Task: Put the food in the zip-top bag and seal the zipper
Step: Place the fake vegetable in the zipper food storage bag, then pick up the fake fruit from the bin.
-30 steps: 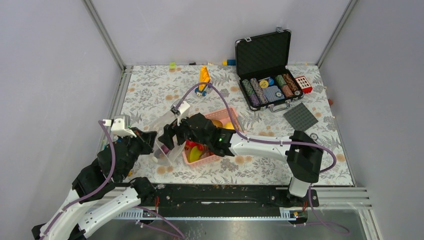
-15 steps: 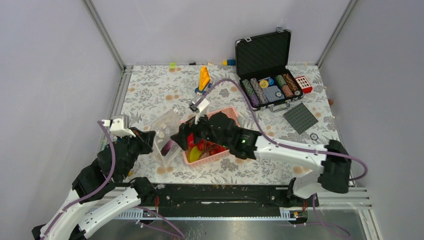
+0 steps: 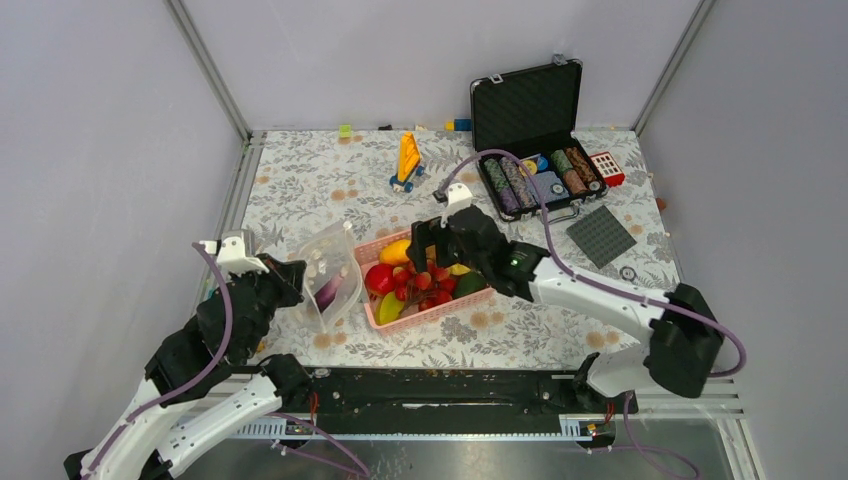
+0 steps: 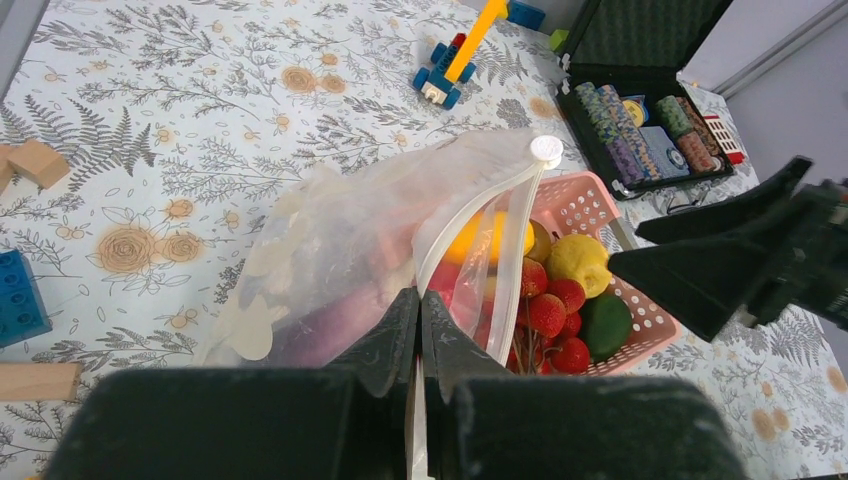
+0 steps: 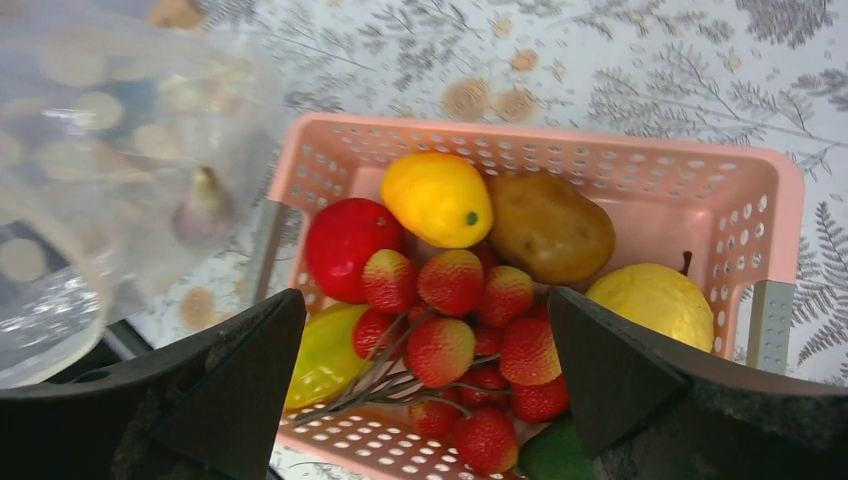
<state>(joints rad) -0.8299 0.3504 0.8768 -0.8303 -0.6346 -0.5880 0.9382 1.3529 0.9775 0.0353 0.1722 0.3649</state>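
Observation:
My right gripper is going down next, outward and toward the bag, onto the yellow-orange toy mango, because the mango lies by the far rim beyond the strawberry bunch.
The zip-top bag stands left of the pink basket, mouth facing it, with a purple piece of food inside. My left gripper is shut on the bag's near mouth edge, pinching the white zipper strip. My right gripper hangs open over the basket, empty. Below it lies more food: a strawberry bunch, a red apple, a yellow fruit, a brown potato, a lemon.
An open black case of poker chips stands at the back right, with a grey baseplate in front of it. A yellow toy vehicle sits at the back. Wooden blocks and a blue brick lie left of the bag.
My right gripper has drawn back from the bag's mouth to above the basket, and its jaws have spread wide. The purple piece stays in the bag. The left gripper holds still.

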